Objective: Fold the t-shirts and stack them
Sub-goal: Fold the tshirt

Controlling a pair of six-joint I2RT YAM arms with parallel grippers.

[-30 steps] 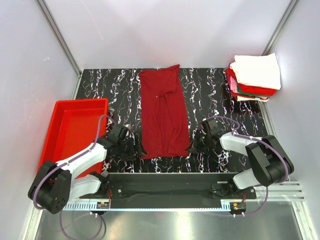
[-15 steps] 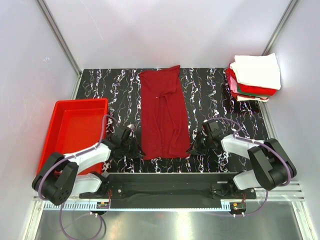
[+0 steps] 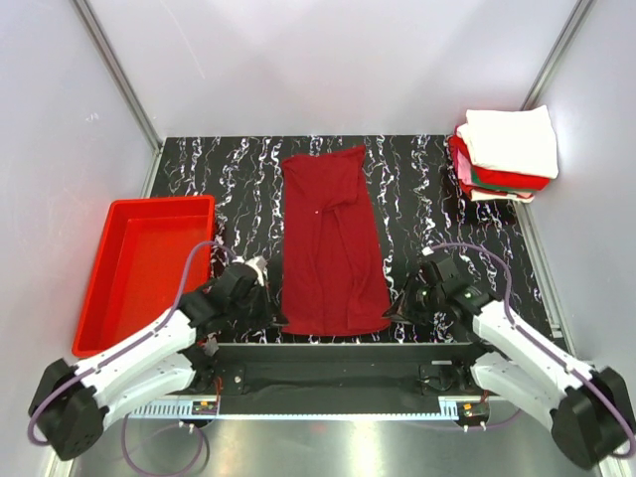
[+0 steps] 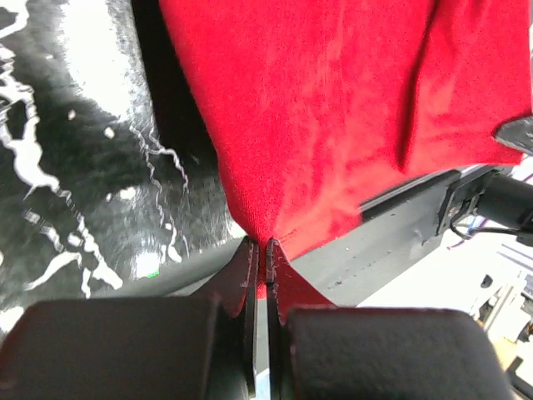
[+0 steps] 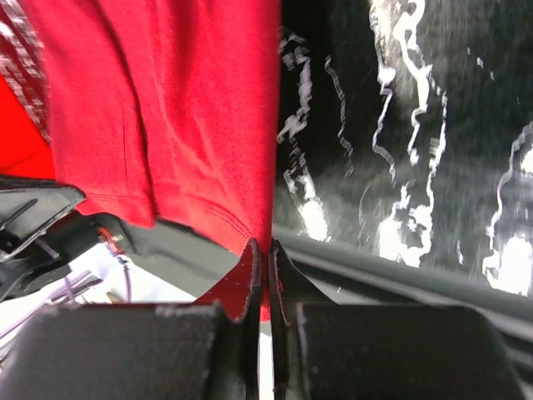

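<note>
I need to carry the t-shirt's pinched corner outward with my left gripper next and let it go on the far half's tray-side edge (image 3: 290,213), because that edge is farther outward than my gripper.
A dark maroon-red t-shirt (image 3: 330,238) lies as a long strip down the middle of the black marbled table (image 3: 238,189). My left gripper (image 3: 276,320) is shut on its near left corner; in the left wrist view the cloth (image 4: 333,108) is pinched at the left gripper (image 4: 264,246). My right gripper (image 3: 394,312) is shut on the near right corner; in the right wrist view the fabric (image 5: 175,117) runs into the right gripper (image 5: 266,247). A stack of folded t-shirts (image 3: 505,154), white on top, sits at the far right corner.
A rigid red plastic tray (image 3: 144,268) sits at the left of the table. Grey walls close in the sides and back. The black base rail (image 3: 338,363) of the arms runs along the near edge.
The left gripper has shut on the shirt's near left corner. Both arms have drawn back toward the near edge, dragging the maroon shirt nearer.
</note>
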